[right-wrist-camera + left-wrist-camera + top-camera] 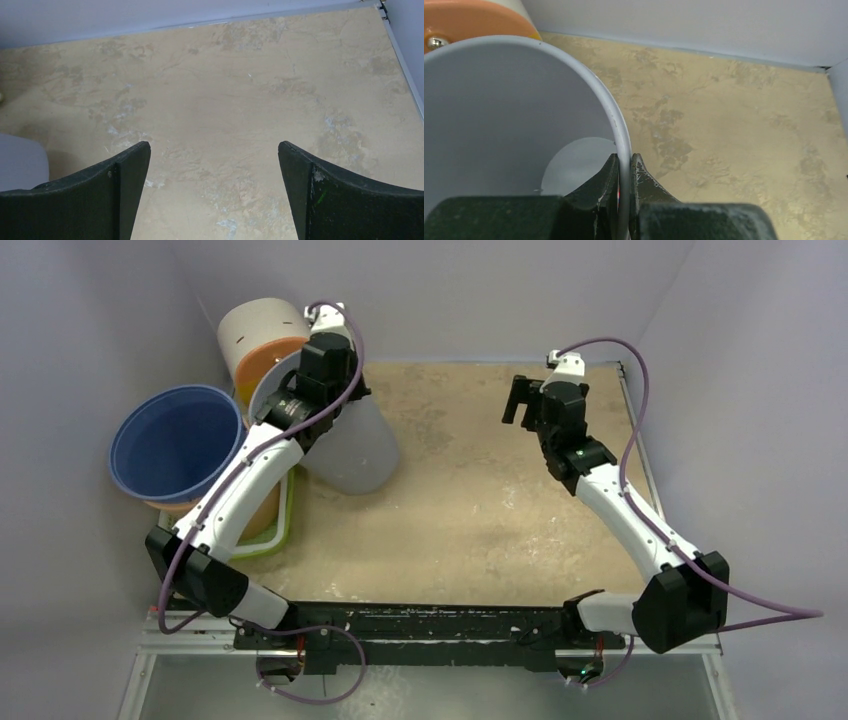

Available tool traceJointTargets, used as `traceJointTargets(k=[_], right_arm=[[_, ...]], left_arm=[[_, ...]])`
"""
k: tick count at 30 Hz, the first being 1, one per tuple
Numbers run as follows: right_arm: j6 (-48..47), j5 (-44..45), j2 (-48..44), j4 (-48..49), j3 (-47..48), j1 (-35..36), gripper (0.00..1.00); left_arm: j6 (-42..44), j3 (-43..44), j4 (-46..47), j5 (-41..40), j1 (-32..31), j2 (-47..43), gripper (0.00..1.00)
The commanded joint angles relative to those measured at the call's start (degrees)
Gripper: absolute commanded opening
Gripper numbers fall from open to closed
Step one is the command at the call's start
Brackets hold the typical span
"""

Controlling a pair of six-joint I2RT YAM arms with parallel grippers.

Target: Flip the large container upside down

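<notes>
The container is still tilted, so my left gripper will next bring its rim slightly lower and to the right in the top view to set it upright, and then let go of it.
The large grey container (355, 450) stands tilted at the table's left, its mouth facing up and left. My left gripper (322, 380) is shut on its rim. In the left wrist view one finger is inside the wall and one outside, and my left gripper (624, 160) pinches the thin rim of the grey container (499, 115), whose round bottom shows inside. My right gripper (522, 400) is open and empty over the table's back right. In the right wrist view my right gripper (214, 147) has its jaws wide apart above bare tabletop, with an edge of the grey container (20, 162) at the far left.
A blue bucket (175, 445) sits at the far left above a green tray (285, 530). A beige and orange container (262, 335) lies behind the grey one; it also shows in the left wrist view (469, 20). Walls close in the back and both sides.
</notes>
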Motion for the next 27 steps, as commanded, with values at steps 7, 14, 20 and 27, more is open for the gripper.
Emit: traceJointTargets(k=[7,14,20,27], right_arm=[[-0.1,0.6,-2.8,1.8,-2.0,-0.3,1.00],[-1.0,0.7,-2.4,0.3,-1.5,-0.3,1.00],[-1.7,0.0,-2.8,-0.1,-1.1,-0.3,1.00],[-5.8,1.0,-2.2,-1.4,2.1,-0.3,1.00]], left_arm=[[3.8,-0.5,6.8,-8.1,-5.4,1.9,0.00],[4.5,-1.2,6.8,-8.1,-6.0,2.1,0.31],[5.2,0.6,5.9,-5.8,-6.2,1.2,0.55],[6.7,6.0,2.5,-8.1,-6.6,-2.1,0.62]])
